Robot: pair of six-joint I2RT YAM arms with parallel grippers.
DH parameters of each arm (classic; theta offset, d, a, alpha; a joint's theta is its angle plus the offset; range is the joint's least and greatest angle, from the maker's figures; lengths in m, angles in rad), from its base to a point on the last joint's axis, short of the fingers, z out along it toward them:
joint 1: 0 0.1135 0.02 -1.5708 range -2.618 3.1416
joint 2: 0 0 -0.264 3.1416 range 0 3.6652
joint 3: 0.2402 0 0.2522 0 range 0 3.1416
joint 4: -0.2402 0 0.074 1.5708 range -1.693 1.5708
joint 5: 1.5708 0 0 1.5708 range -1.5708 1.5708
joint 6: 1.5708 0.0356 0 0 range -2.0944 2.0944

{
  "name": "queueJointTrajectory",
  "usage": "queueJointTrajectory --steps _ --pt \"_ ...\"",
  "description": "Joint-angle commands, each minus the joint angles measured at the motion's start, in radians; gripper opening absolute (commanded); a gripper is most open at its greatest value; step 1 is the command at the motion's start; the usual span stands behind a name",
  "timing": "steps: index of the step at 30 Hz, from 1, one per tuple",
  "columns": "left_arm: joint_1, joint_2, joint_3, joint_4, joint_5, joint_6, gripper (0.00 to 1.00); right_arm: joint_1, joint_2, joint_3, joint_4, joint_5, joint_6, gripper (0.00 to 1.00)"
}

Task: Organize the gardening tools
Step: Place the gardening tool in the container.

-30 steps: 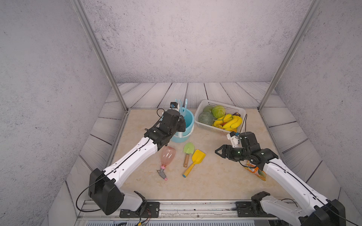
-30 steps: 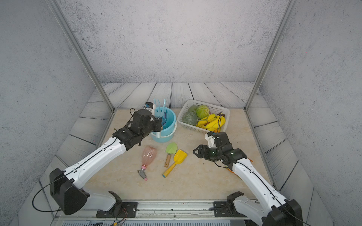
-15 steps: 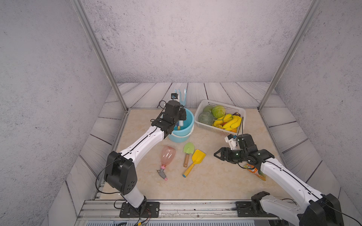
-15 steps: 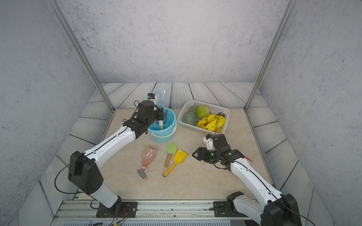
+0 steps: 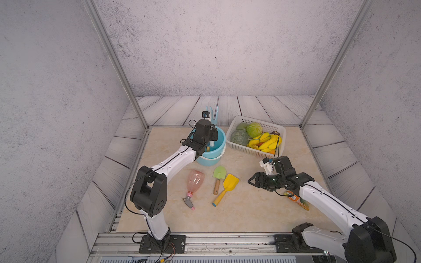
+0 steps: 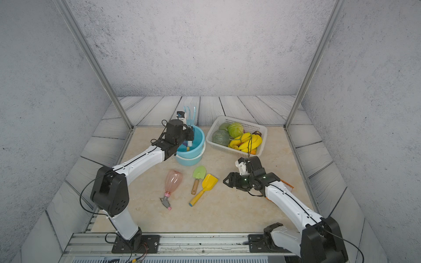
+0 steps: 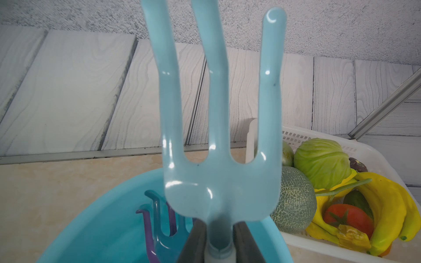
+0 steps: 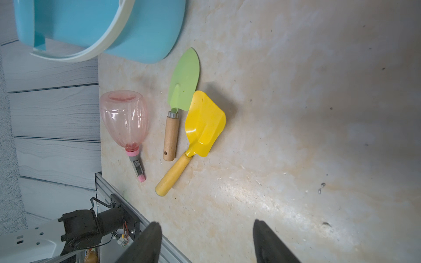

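Observation:
Next, the left gripper lowers the fork (image 7: 218, 177), its handle end already pointing down, and releases its neck, since the open inside of the light-blue bucket (image 7: 116, 228) lies below.
My left gripper (image 5: 210, 134) is shut on the neck of a light-blue fork (image 7: 218, 177). The fork stands tines up in both top views (image 5: 214, 113) (image 6: 190, 113), its handle end down inside the light-blue bucket (image 5: 219, 145). A purple rake (image 7: 147, 227) and a teal one lie in the bucket. A pink spray bottle (image 5: 194, 181), a green trowel (image 5: 219, 173) and a yellow trowel (image 5: 229, 184) lie on the table in front of the bucket. My right gripper (image 5: 251, 182) hovers open to the right of the yellow trowel (image 8: 202, 127), holding nothing.
A white basket (image 5: 246, 150) of fruit and vegetables stands to the right of the bucket. An orange packet (image 5: 296, 200) lies under my right forearm. Metal frame posts rise at the table's back corners.
My left arm has stretched out and moved the blue fork slightly down and back over the bucket. My right gripper has drifted a little toward the trowels.

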Motion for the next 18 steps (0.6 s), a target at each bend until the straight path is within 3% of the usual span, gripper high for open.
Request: queueJointTrajectory --steps 1,18 --pt "0.006 0.019 -0.037 0.080 -0.002 0.015 0.00 0.005 0.012 -0.005 0.015 -0.016 -0.016 0.68" --pt "0.006 0.058 -0.117 0.063 0.003 -0.003 0.03 0.006 0.004 -0.036 0.033 -0.006 0.002 0.68"
